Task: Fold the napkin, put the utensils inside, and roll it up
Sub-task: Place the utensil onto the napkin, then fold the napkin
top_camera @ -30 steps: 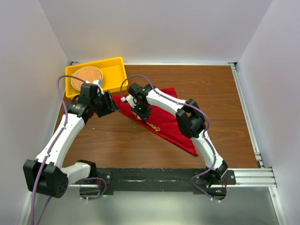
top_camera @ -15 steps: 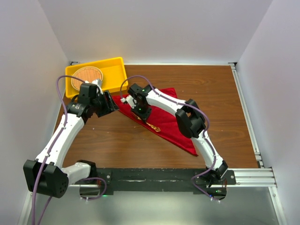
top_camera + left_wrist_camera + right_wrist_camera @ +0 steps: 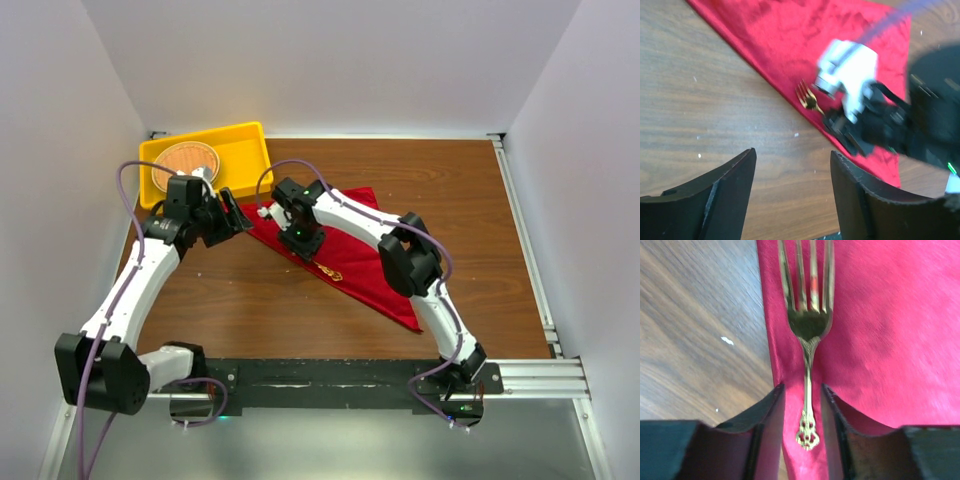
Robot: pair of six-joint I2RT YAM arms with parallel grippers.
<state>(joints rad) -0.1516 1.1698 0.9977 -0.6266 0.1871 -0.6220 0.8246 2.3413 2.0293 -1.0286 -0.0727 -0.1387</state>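
Note:
The left gripper moves down toward the left in the top view next, onto the napkin's corner by the yellow bin, since the fork point(image 3: 808, 330) already lies on the napkin.
The red napkin point(image 3: 365, 260) lies folded in a triangle on the table; it also shows in the left wrist view point(image 3: 790, 40) and the right wrist view point(image 3: 890, 330). The gold fork point(image 3: 808, 330) lies flat on it along its left folded edge, tines away from the right wrist camera; it also shows in the top view point(image 3: 328, 270) and the left wrist view point(image 3: 807, 97). My right gripper point(image 3: 803, 387) is low over the fork's handle, jaws narrowly apart either side of it with red cloth showing in both gaps. My left gripper point(image 3: 792, 155) is open and empty over bare wood left of the napkin point(image 3: 238, 215).
A yellow bin point(image 3: 245, 150) stands at the back left with a round woven mat point(image 3: 185, 160) in it, just behind the left arm. White walls close in on the left, back and right. A metal rail runs along the table's right edge point(image 3: 525, 250).
The left arm has shifted slightly back and left. The right gripper has stayed over the fork handle with almost no movement.

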